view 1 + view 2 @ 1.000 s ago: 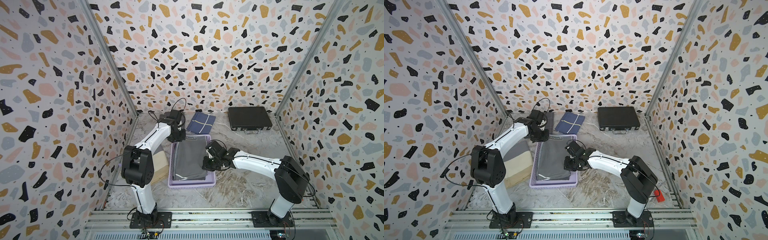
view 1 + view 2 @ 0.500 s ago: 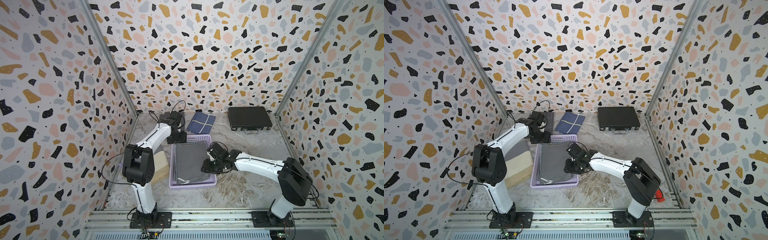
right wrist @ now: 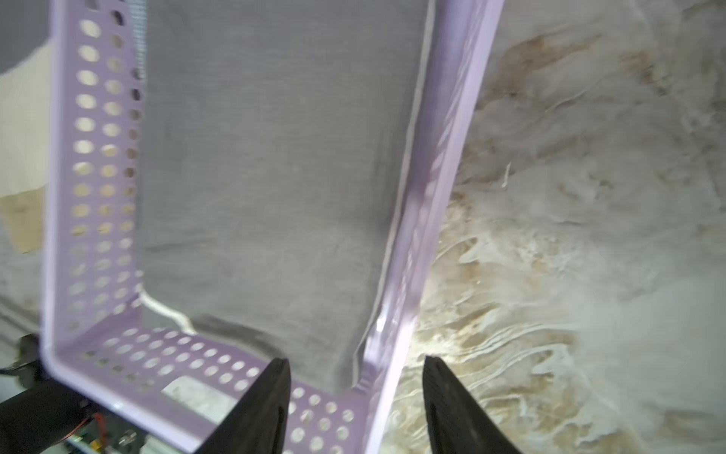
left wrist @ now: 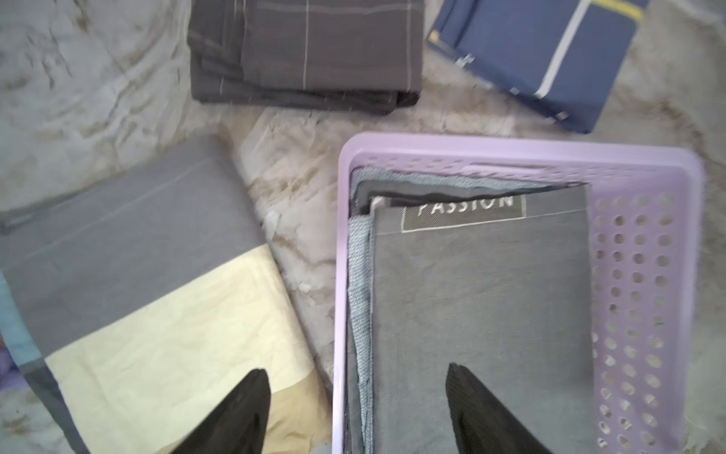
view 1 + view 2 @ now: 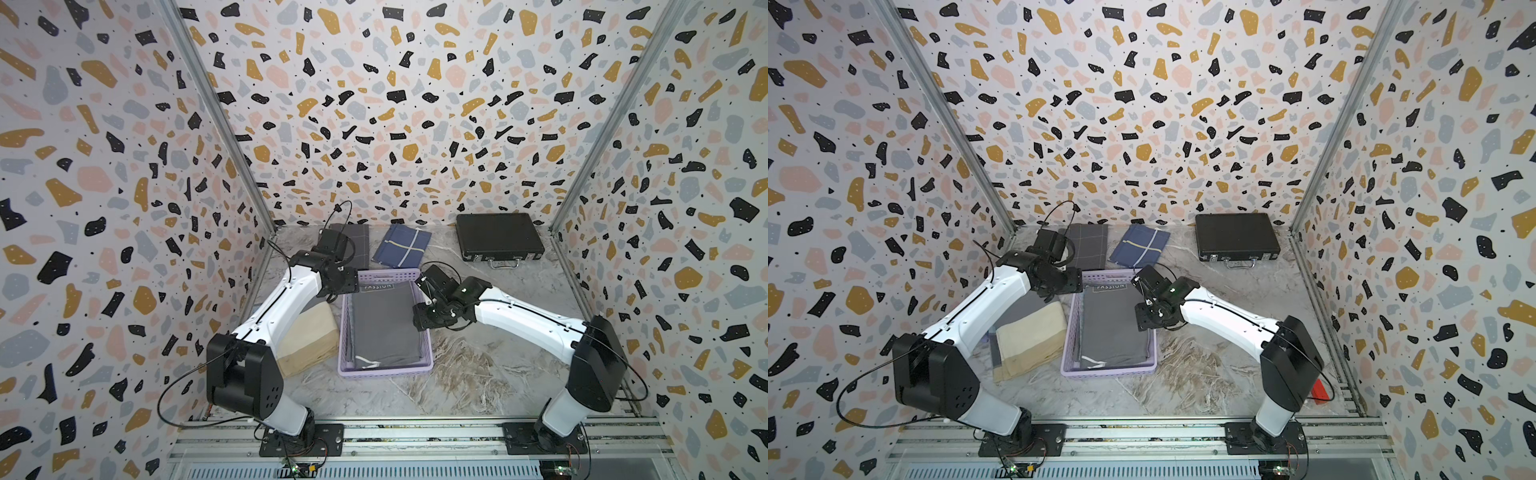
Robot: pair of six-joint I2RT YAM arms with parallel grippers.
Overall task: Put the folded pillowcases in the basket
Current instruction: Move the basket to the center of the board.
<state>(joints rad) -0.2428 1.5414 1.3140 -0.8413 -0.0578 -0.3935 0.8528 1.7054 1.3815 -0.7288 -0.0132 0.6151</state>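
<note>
I need to lower my right gripper over the basket's rim opposite the beige cloth, because its open fingers already span that rim, which is just below them.
The folded pillowcase, dark grey with a "PASSION" label, lies flat inside the lavender basket in both top views, free of both grippers. My left gripper hovers open over the basket's far left corner. In the left wrist view its open gripper straddles the basket's rim, one finger over the pillowcase. My right gripper stands open at the basket's right wall. In the right wrist view the gripper spans the basket's wall beside the pillowcase.
A beige and grey folded cloth lies left of the basket under the left arm. Behind the basket lie a dark checked cloth and a navy cloth. A black case sits at the back right.
Both grippers have gone from shut to open and let go of the pillowcase. It has settled flat into the basket, and the right gripper has drawn back to the basket's right wall.
</note>
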